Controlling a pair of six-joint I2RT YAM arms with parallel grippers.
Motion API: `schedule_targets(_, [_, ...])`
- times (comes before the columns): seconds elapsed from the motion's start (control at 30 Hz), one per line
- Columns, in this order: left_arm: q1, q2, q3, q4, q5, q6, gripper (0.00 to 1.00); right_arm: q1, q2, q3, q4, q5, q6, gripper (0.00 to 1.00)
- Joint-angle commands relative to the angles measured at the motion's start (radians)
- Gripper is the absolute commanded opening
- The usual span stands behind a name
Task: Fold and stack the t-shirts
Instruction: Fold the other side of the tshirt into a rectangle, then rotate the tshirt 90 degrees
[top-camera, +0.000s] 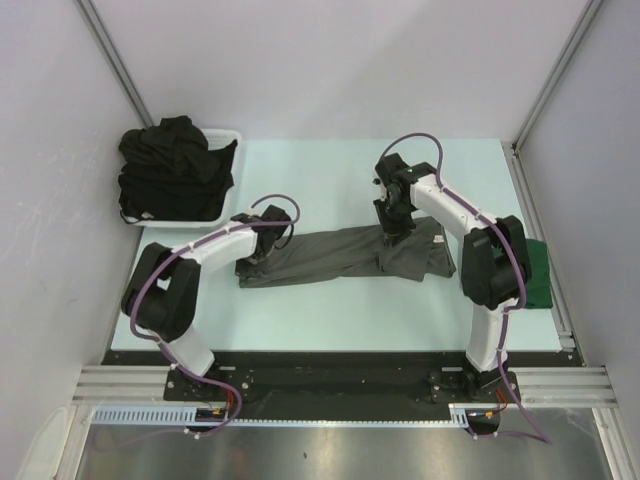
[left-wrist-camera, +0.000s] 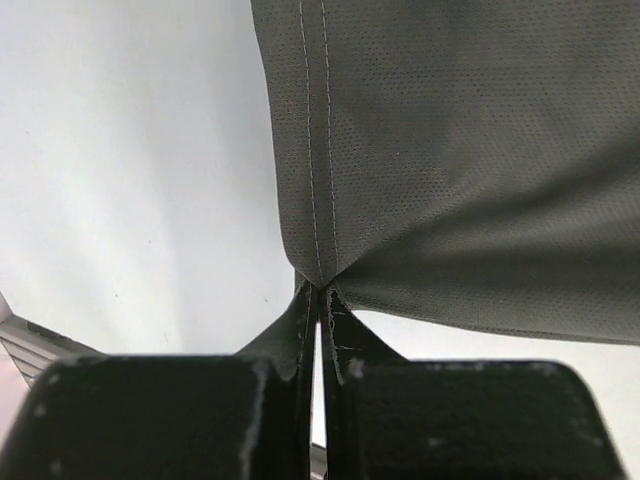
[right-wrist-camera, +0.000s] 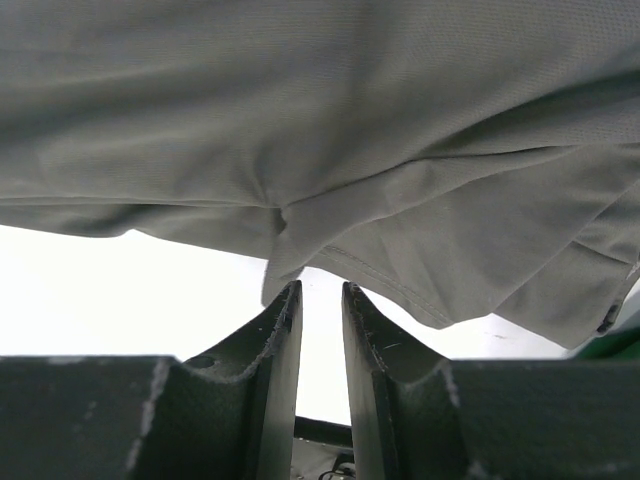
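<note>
The folds by the white tag lie beyond my right gripper's open fingers, so my right gripper should next move toward the dark green t-shirt and down onto those folds.
A charcoal grey t-shirt (top-camera: 330, 255) lies stretched in a long band across the middle of the table. My left gripper (top-camera: 262, 245) is at its left end. In the left wrist view that gripper (left-wrist-camera: 322, 290) is shut on the stitched hem of the grey t-shirt (left-wrist-camera: 450, 150), and the cloth fans out from the pinch. My right gripper (top-camera: 392, 232) is over the bunched right part. In the right wrist view its jaws (right-wrist-camera: 320, 288) stand a little apart with bare table showing between them, and the folds of the grey t-shirt (right-wrist-camera: 300, 120) hang just past the tips.
A white basket (top-camera: 225, 133) at the back left holds a heap of black t-shirts (top-camera: 175, 165). A folded dark green t-shirt (top-camera: 540, 275) lies at the right table edge, beside the right arm. Walls close in on both sides.
</note>
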Motion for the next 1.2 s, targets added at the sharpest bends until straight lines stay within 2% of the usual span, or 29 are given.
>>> schedule_targets(0.0, [0.011, 0.033, 0.003, 0.024, -0.058, 0.014, 0.05, -0.019, -0.055, -0.016, 0.022, 0.013, -0.013, 0.28])
schedule_targets(0.03, [0.011, 0.056, 0.003, 0.026, -0.061, 0.014, 0.13, -0.02, -0.055, -0.016, 0.021, 0.013, -0.013, 0.28])
schedule_targets(0.1, [0.013, 0.076, 0.006, 0.032, -0.067, 0.013, 0.22, -0.02, -0.055, -0.016, 0.021, 0.01, -0.012, 0.28])
schedule_targets(0.23, [0.013, 0.1, 0.019, 0.032, -0.066, 0.002, 0.51, -0.019, -0.058, -0.016, 0.021, 0.011, -0.012, 0.28])
schedule_targets(0.3, [0.013, 0.094, 0.029, 0.027, -0.056, 0.0, 0.57, -0.02, -0.057, -0.01, 0.022, 0.014, -0.013, 0.28])
schedule_targets(0.53, [0.013, 0.045, 0.098, -0.011, -0.015, -0.003, 0.58, -0.014, -0.024, 0.002, 0.03, 0.022, -0.012, 0.28])
schedule_targets(0.7, [0.01, 0.05, 0.22, -0.033, 0.031, 0.03, 0.56, -0.006, 0.011, 0.004, 0.039, 0.034, -0.016, 0.28])
schedule_targets(0.87, [0.008, 0.062, 0.319, -0.008, 0.1, 0.069, 0.53, -0.037, 0.052, 0.024, 0.05, 0.155, -0.008, 0.27])
schedule_targets(1.0, [0.004, 0.114, 0.393, -0.007, 0.131, 0.083, 0.5, -0.074, 0.115, 0.048, 0.053, 0.206, 0.001, 0.27])
schedule_targets(1.17, [-0.001, 0.168, 0.491, -0.017, 0.155, 0.122, 0.49, -0.117, 0.115, 0.055, 0.063, 0.249, 0.011, 0.28])
